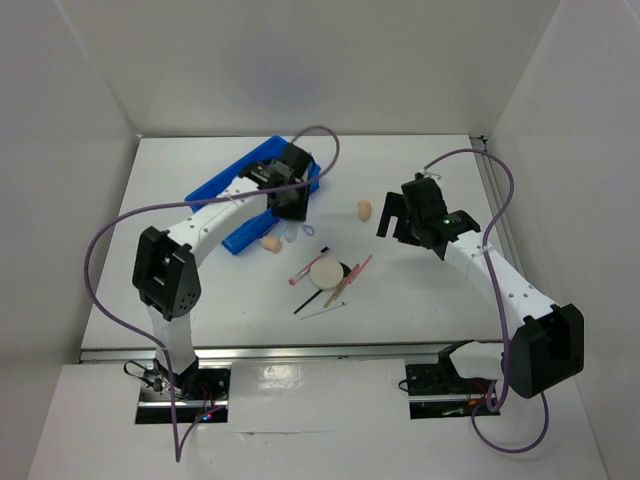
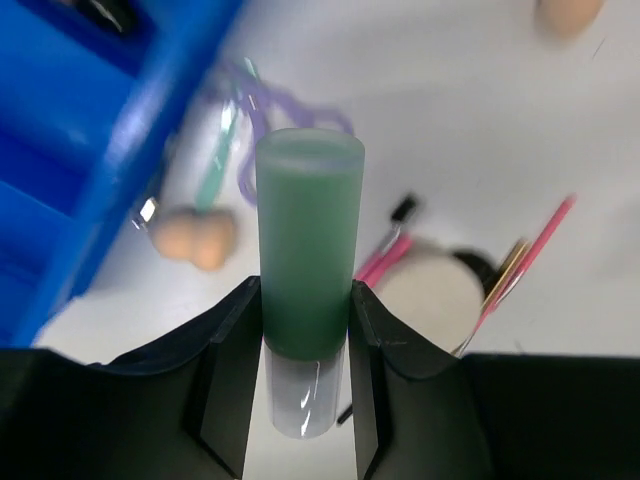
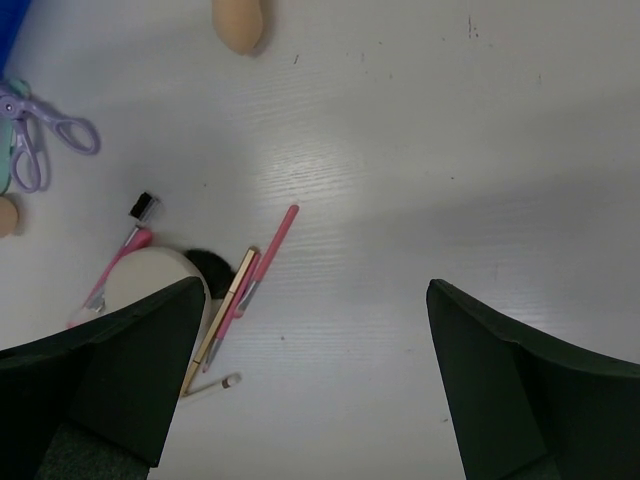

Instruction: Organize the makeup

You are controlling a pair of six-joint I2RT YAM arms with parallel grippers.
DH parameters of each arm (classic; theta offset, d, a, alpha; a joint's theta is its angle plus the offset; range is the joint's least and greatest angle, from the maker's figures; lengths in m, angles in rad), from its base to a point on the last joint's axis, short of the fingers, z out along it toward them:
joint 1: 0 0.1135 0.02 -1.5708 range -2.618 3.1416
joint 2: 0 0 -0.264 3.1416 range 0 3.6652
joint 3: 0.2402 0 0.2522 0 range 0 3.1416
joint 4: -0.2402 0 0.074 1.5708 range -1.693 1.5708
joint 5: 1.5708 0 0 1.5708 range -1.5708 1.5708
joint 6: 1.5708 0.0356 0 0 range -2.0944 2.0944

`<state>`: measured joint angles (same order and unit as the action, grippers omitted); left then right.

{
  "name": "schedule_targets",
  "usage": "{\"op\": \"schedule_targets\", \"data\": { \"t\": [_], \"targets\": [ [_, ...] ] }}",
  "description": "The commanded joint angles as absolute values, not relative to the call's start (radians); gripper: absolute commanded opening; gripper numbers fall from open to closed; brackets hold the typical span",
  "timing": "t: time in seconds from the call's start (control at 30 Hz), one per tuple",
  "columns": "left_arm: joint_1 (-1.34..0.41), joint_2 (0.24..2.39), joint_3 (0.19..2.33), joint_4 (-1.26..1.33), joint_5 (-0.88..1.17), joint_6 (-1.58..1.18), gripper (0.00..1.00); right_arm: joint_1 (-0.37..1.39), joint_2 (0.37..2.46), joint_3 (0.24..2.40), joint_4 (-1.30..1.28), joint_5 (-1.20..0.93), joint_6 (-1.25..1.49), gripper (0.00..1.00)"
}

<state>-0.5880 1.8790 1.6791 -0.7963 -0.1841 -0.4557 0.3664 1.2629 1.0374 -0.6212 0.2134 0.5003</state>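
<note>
My left gripper will next go left in the top view and then down into the blue bin [image 2: 85, 40] to release the tube, because the tube hangs outside the blue bin's rim.
My left gripper [image 2: 305, 390] is shut on a green tube with a clear cap [image 2: 306, 260] and holds it above the table beside the blue bin [image 1: 240, 185]. My right gripper [image 3: 315, 380] is open and empty, above bare table right of the pile. The pile holds the round cream compact [image 1: 325, 272], pink makeup brushes [image 3: 262, 255], a gold stick [image 3: 215, 320] and a thin black brush [image 1: 308, 302]. One beige sponge [image 1: 365, 208] lies apart; another [image 1: 269, 243] lies by the bin. Purple-handled scissors [image 3: 35, 135] lie near it.
The blue divided bin [image 2: 70, 150] sits at the back left, next to my left gripper. White walls close the table on three sides. A small white stick [image 3: 210, 385] lies near the pink brushes.
</note>
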Motion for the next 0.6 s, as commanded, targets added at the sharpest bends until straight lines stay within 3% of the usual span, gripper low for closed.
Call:
{"op": "schedule_targets", "data": {
  "t": [0.0, 0.23, 0.53, 0.57],
  "targets": [
    [-0.479, 1.874, 1.822, -0.834, -0.135, -0.583, 0.0, 0.36, 1.272, 1.032, -0.558, 0.232, 0.506, 1.0],
    [-0.293, 2.149, 2.165, -0.844, -0.066, -0.768, 0.0, 0.36, 1.316, 1.052, -0.558, 0.232, 0.506, 1.0],
    [-0.201, 2.284, 2.181, -0.743, 0.015, -0.903, 0.0, 0.36, 1.357, 1.071, -0.568, 0.232, 0.506, 1.0],
    [-0.201, 2.298, 2.181, -0.732, 0.015, -0.904, 0.1, 0.36, 1.358, 1.071, -0.568, 0.232, 0.506, 1.0]
  ]
}}
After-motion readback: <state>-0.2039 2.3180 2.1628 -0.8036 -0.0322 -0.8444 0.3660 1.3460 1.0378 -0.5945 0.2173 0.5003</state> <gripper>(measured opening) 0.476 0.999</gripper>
